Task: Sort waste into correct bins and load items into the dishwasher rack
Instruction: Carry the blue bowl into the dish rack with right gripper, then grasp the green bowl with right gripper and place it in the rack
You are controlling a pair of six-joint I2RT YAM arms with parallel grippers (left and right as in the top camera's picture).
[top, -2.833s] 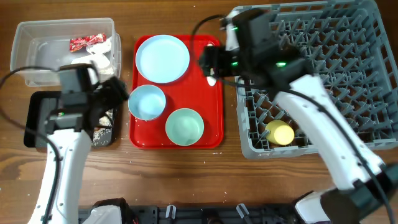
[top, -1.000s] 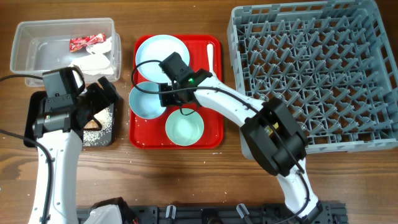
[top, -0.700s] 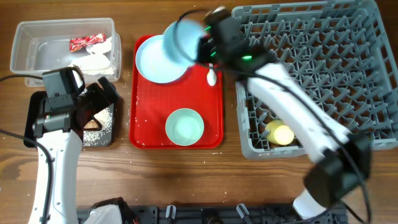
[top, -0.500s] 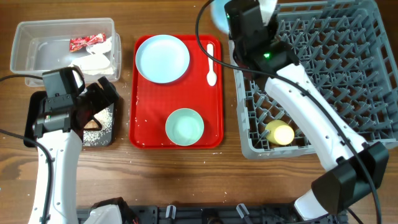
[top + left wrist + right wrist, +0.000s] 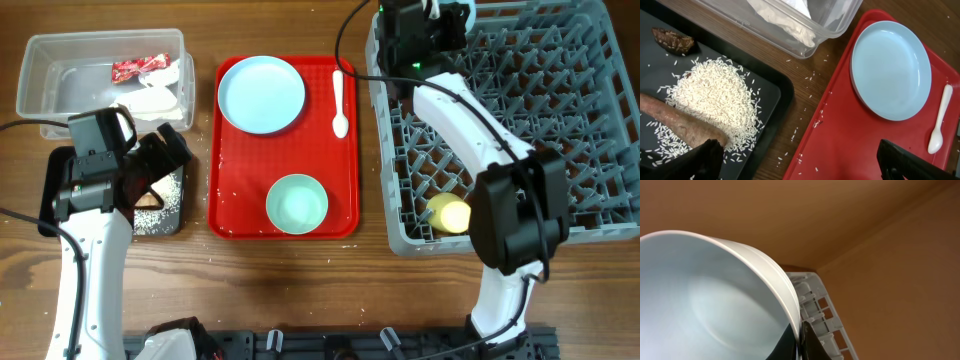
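Observation:
Next, my right gripper will move down into the rack along the rack's side by the red (image 5: 407, 112) tray, since the tilted bowl is still held up at the rack's far corner.
My right gripper (image 5: 799, 341) is shut on the rim of a pale blue bowl (image 5: 705, 305), which fills the right wrist view, tilted, beside a corner of the grey dishwasher rack (image 5: 815, 292). From overhead that arm (image 5: 420, 35) is at the rack's (image 5: 540, 120) far left corner. A yellow cup (image 5: 450, 213) lies in the rack. On the red tray are the plate (image 5: 261, 93), a second bowl (image 5: 297, 203) and the white spoon (image 5: 340, 100). My left gripper (image 5: 807, 165) hangs open between the black tray (image 5: 772, 95) and the red tray.
The black tray holds rice grains (image 5: 715, 105), a brown stick (image 5: 675, 120) and a dark scrap (image 5: 672, 40). The clear tub (image 5: 60, 85) holds a red wrapper (image 5: 140, 67) and white paper (image 5: 150, 100). Loose grains lie on the wood (image 5: 805, 95).
The right gripper took the bowl from the red tray's left side, lifted it and carried it to the rack's far left corner. The left arm moved slightly to the left, then stayed still.

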